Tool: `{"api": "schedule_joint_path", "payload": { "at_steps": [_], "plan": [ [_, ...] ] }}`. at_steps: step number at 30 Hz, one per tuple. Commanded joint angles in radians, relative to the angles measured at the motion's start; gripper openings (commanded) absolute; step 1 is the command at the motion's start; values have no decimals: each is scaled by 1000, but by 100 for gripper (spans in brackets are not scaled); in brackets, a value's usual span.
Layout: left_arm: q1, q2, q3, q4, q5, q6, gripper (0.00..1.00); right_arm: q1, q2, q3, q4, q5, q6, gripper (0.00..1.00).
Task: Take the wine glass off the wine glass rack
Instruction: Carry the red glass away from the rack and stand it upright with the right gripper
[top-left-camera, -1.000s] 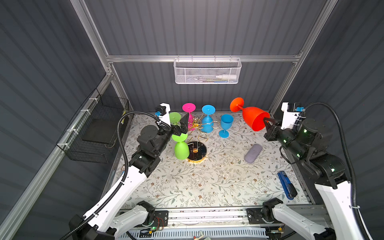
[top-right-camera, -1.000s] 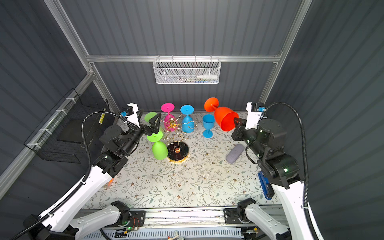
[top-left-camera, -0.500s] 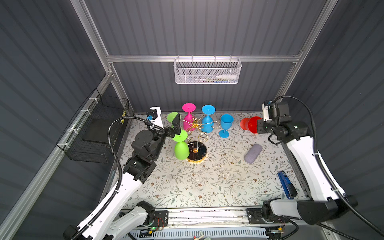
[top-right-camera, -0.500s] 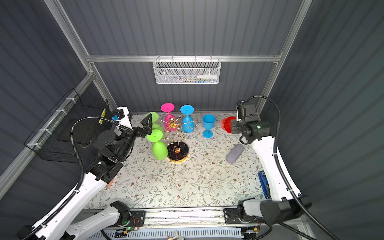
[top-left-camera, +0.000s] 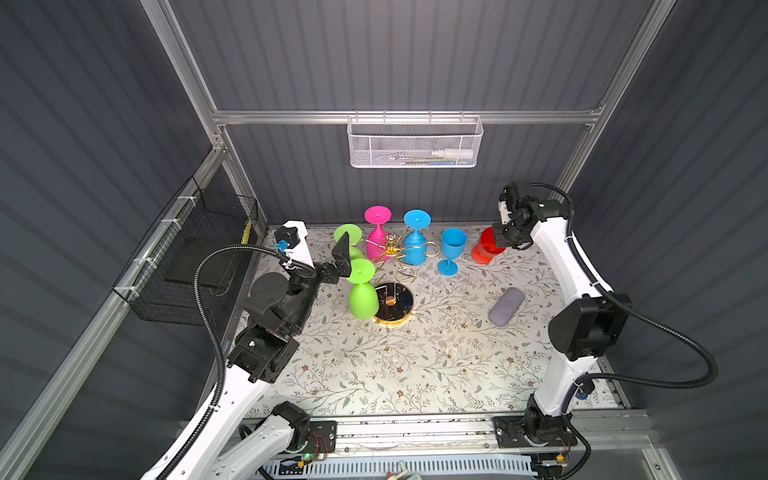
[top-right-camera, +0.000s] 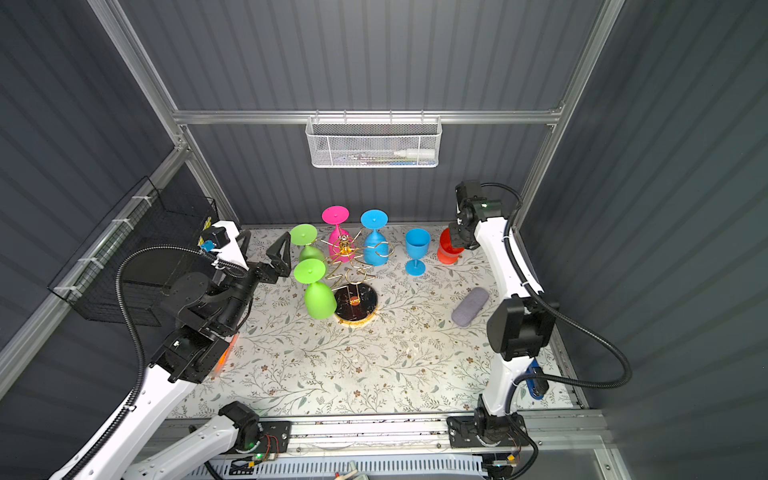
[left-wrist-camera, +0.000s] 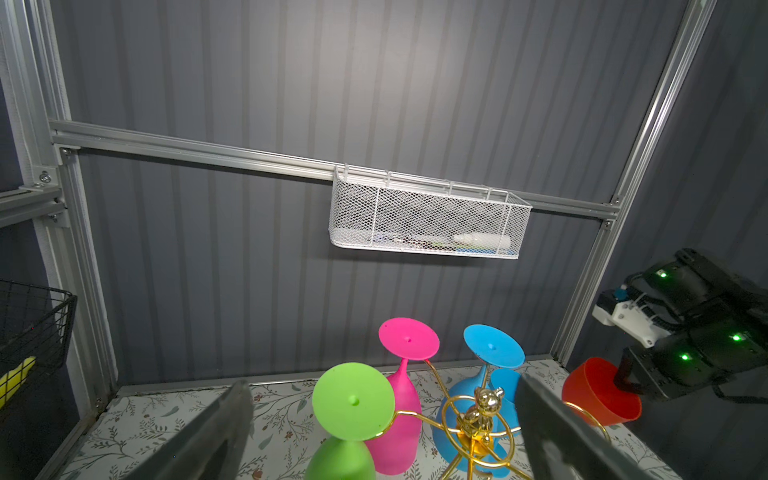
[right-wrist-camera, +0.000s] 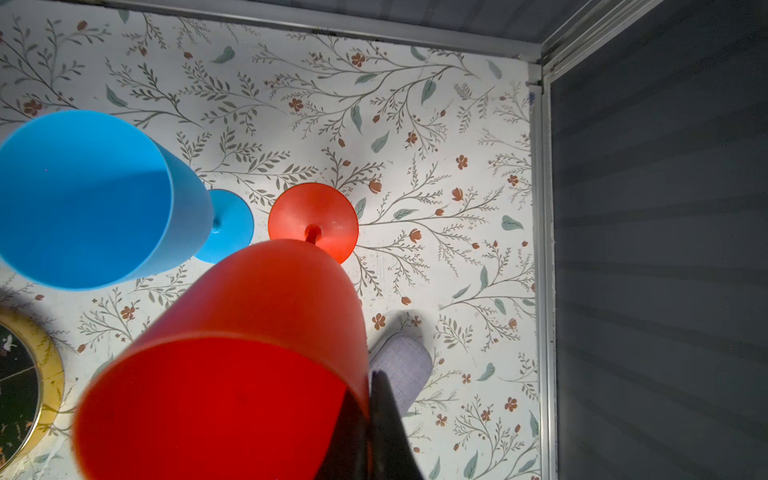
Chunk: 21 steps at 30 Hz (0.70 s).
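Observation:
The red wine glass's red foot is hovering, so next my right gripper will move down to set the glass on the tabletop beside the second blue glass (top-left-camera: 451, 249) before it lets go of the red wine glass's rim.
The gold wine glass rack (top-left-camera: 392, 249) stands on its round black base (top-left-camera: 400, 303) at the back middle. Two green glasses (top-left-camera: 362, 291), a pink one (top-left-camera: 377, 239) and a blue one (top-left-camera: 415, 245) hang upside down on it. My right gripper (top-left-camera: 500, 243) is shut on the rim of a red wine glass (right-wrist-camera: 249, 353), off the rack and upright, its foot (right-wrist-camera: 328, 216) low by the table. A second blue glass (top-left-camera: 451, 249) stands beside it. My left gripper (left-wrist-camera: 382, 399) is open, level with a green glass's foot (left-wrist-camera: 353, 399), touching nothing.
A grey case (top-left-camera: 506, 306) lies on the floral table right of the rack. On the back rail hangs a white mesh basket (top-left-camera: 415, 143), and on the left wall a black wire basket (top-left-camera: 199, 249). A blue tool (top-right-camera: 534, 374) lies behind the right arm.
My right arm has swung the red glass from high and lying sideways down to upright beside the standing blue glass. The left gripper has drawn back a little from the rack, still open.

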Motion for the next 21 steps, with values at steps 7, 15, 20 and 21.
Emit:
{"api": "schedule_joint_path", "payload": {
  "at_steps": [7,15,20,21],
  "plan": [
    [6,-12,-9,-23,-16,10,100,-21,136,122,-59,-39,-29,1],
    [6,-14,-13,-28,-19,9,100,-27,231,206,-98,-63,-33,4],
    [6,-15,-20,-27,-48,-1,100,-27,254,235,-106,-66,-38,11],
    [6,-17,-23,-24,-68,-11,100,-27,256,242,-109,-66,-37,12]
  ]
}}
